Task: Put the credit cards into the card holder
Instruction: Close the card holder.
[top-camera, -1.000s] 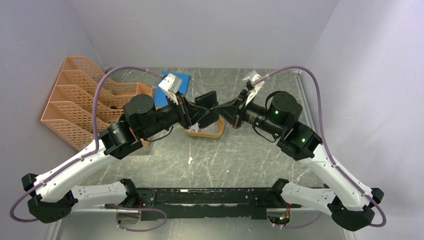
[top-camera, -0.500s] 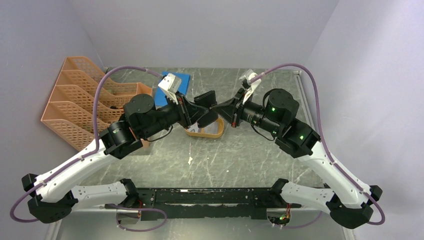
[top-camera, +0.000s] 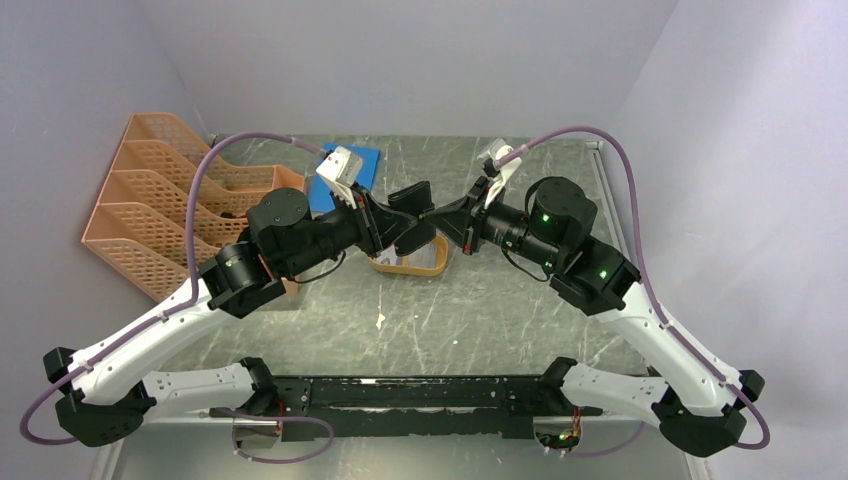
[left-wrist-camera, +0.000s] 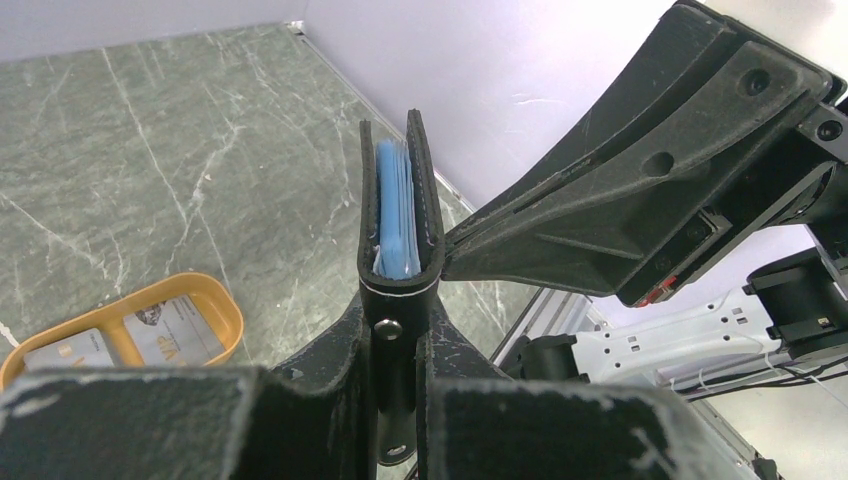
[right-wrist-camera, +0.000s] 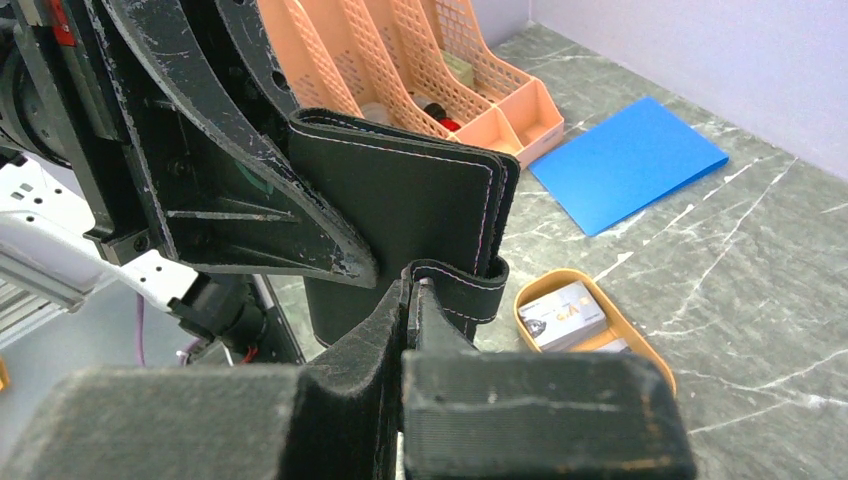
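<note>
Next I need to move my left gripper back and down past the orange dish (right-wrist-camera: 640, 352) to the open near tabletop and release the card holder there, because that part of the tabletop is empty.
The card holder (top-camera: 412, 200), a black booklet with bluish plastic pockets (left-wrist-camera: 396, 210), hangs above the table between both arms. My left gripper (left-wrist-camera: 398, 322) is shut on its folded spine, with the booklet standing edge-on and nearly closed. My right gripper (right-wrist-camera: 415, 290) is shut on the black stitched strap (right-wrist-camera: 465, 292) at the card holder's (right-wrist-camera: 400, 195) edge. The credit cards (right-wrist-camera: 560, 315), pale grey, lie in the orange oval dish (right-wrist-camera: 640, 352) on the table below; they also show in the left wrist view as credit cards (left-wrist-camera: 175, 322).
A large blue flat sheet (right-wrist-camera: 630, 160) lies at the back of the marbled table. An orange mesh file rack (top-camera: 160, 200) stands at the left. The orange dish (top-camera: 400, 267) sits right under the two grippers.
The right arm has shifted slightly left and toward the back. Both grips on the card holder have stayed as they were.
</note>
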